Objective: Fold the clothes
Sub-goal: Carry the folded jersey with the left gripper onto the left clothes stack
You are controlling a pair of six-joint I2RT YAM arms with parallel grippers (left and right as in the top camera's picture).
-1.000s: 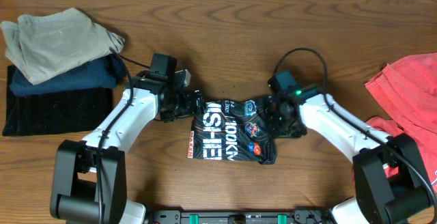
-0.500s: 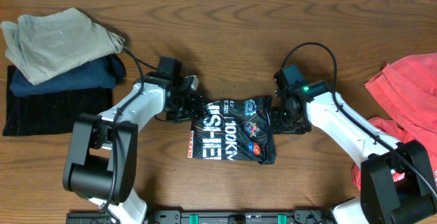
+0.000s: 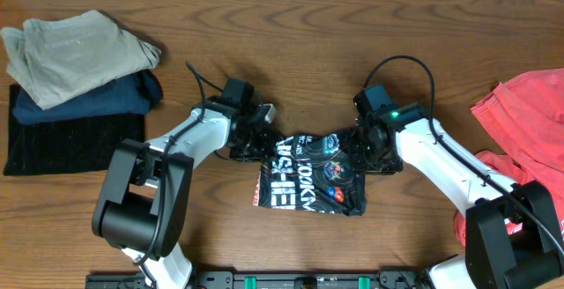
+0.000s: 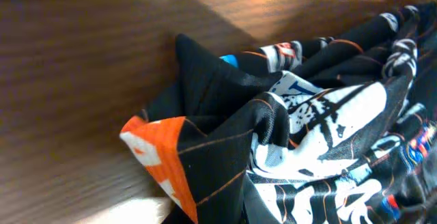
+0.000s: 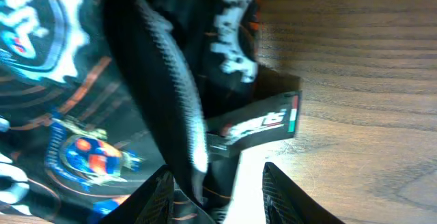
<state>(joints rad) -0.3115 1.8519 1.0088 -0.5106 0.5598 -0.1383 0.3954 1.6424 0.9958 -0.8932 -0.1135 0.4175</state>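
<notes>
I will lift the jersey [image 3: 308,179] with my left gripper next, outward and to the left in the overhead view, and release it onto the khaki piece [image 3: 77,56], because folded clothes are stacked there.
The black jersey [image 3: 308,179] with orange lines and white lettering lies bunched at the table's middle. My left gripper [image 3: 263,139] is shut on its upper left edge. In the left wrist view the jersey [image 4: 307,115] runs right down into the jaws, beside an orange patch [image 4: 171,149]. My right gripper [image 3: 363,148] sits at the jersey's upper right corner. In the right wrist view its fingers [image 5: 160,193] stand apart around a raised fold of the jersey [image 5: 184,115]. The fold leans on the left finger, with a strip of table showing beside the right one. Coral-red garments [image 3: 520,122] lie at the far right.
A stack of folded clothes sits at the back left: a khaki piece [image 3: 75,47] on a navy one [image 3: 88,95], with a black one [image 3: 75,139] in front. The wooden table [image 3: 291,33] shows bare behind the arms.
My left gripper has closed on the jersey's upper left edge and slid right, shifting and bunching the jersey toward the right arm. The right gripper has stayed put.
</notes>
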